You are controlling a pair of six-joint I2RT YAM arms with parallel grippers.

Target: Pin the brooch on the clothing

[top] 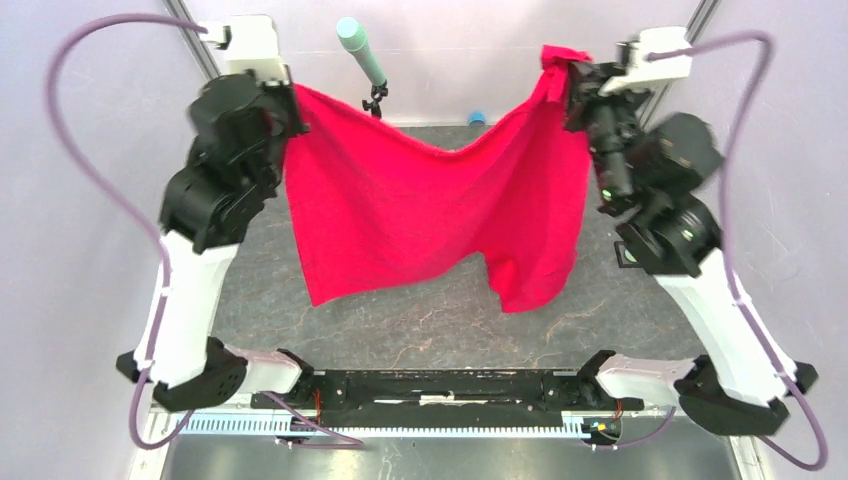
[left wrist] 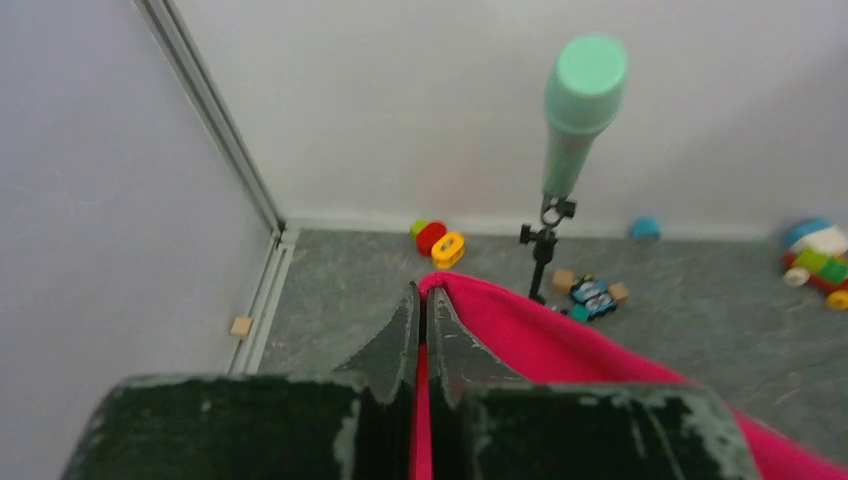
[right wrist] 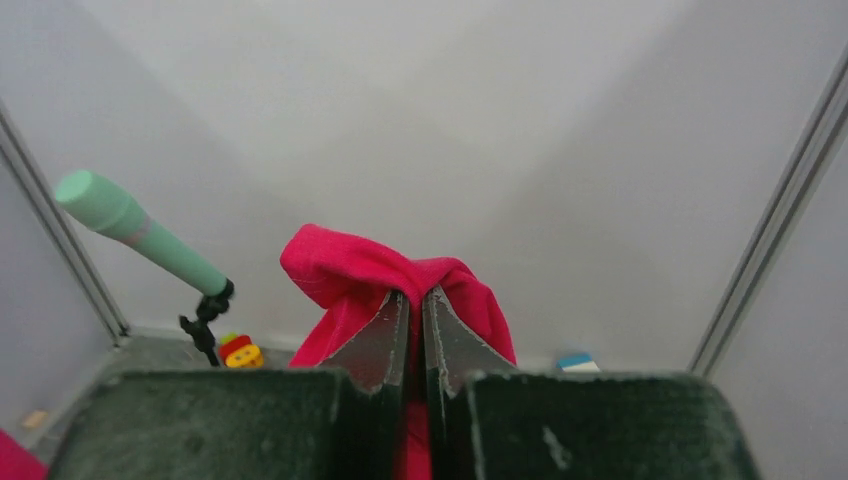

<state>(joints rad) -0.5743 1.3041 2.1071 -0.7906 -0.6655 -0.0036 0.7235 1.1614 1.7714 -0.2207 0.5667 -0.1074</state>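
My right gripper moves down and back next and releases the shirt's corner while still above the table, since the shirt still hangs in the air and needs to be laid down.
The red-pink T-shirt [top: 430,210] hangs in the air, stretched between both grippers above the grey table. My left gripper [top: 292,100] is shut on its left top corner; in the left wrist view the fabric [left wrist: 560,340] is pinched between the jaws of that gripper [left wrist: 425,300]. My right gripper [top: 568,85] is shut on the right top corner, where the cloth [right wrist: 370,270] bunches above the closed jaws of the gripper [right wrist: 415,300]. The shirt sags in the middle and its lower edge hangs loose. The brooch is partly in view at the right, in its black frame on the table.
A mint-green telescope on a small black stand [top: 362,55] rises at the back centre, behind the shirt. Small toys lie along the back wall: a red and yellow piece [left wrist: 440,243], toy cars and blocks [left wrist: 590,292], more at the right [left wrist: 820,262]. Grey walls close the cell.
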